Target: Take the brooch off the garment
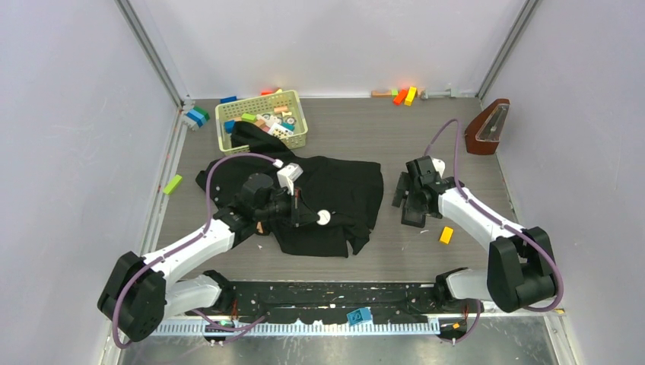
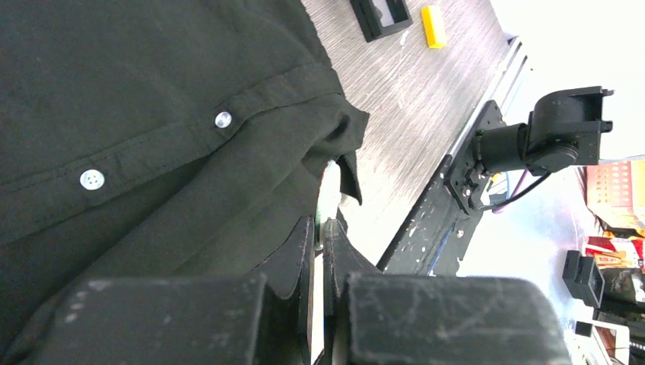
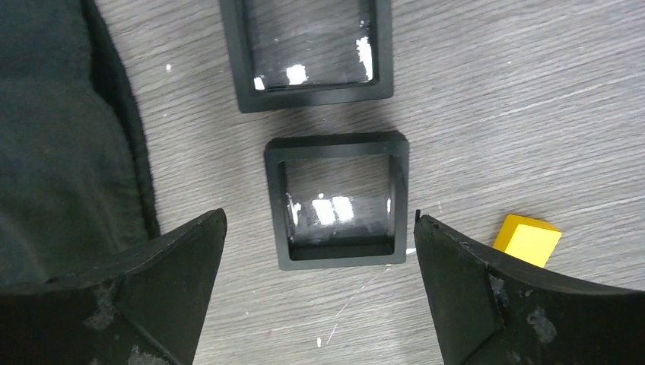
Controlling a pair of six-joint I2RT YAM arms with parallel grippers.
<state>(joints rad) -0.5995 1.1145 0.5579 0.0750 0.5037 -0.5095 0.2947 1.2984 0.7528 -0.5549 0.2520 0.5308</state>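
My right gripper needs to move down open onto the black square frame (image 1: pixel 413 217) (image 3: pixel 338 201) nearest the yellow block, because that frame is below it, between its spread fingers.
The black garment (image 1: pixel 342 182) lies crumpled mid-table; it also shows in the left wrist view (image 2: pixel 152 76) with two white buttons (image 2: pixel 223 119), and at the left of the right wrist view (image 3: pixel 61 152). My left gripper (image 1: pixel 313 215) is over the garment's front hem, its jaws (image 2: pixel 320 222) nearly together on a thin white disc (image 2: pixel 328 190) seen edge-on, which is round and white from above (image 1: pixel 324 217). No orange-red brooch shows. My right gripper (image 1: pixel 407 199) is open and empty (image 3: pixel 318 219) above the bare table, right of the garment.
Two small square black frames (image 3: pixel 335 258) (image 3: pixel 304 99) lie under the right gripper, a yellow block (image 3: pixel 527 239) beside them. A basket (image 1: pixel 222 129) of toy blocks stands at the back left, touching the garment. Loose blocks (image 1: pixel 403 95) and a brown wedge-shaped object (image 1: pixel 487 128) sit at the back.
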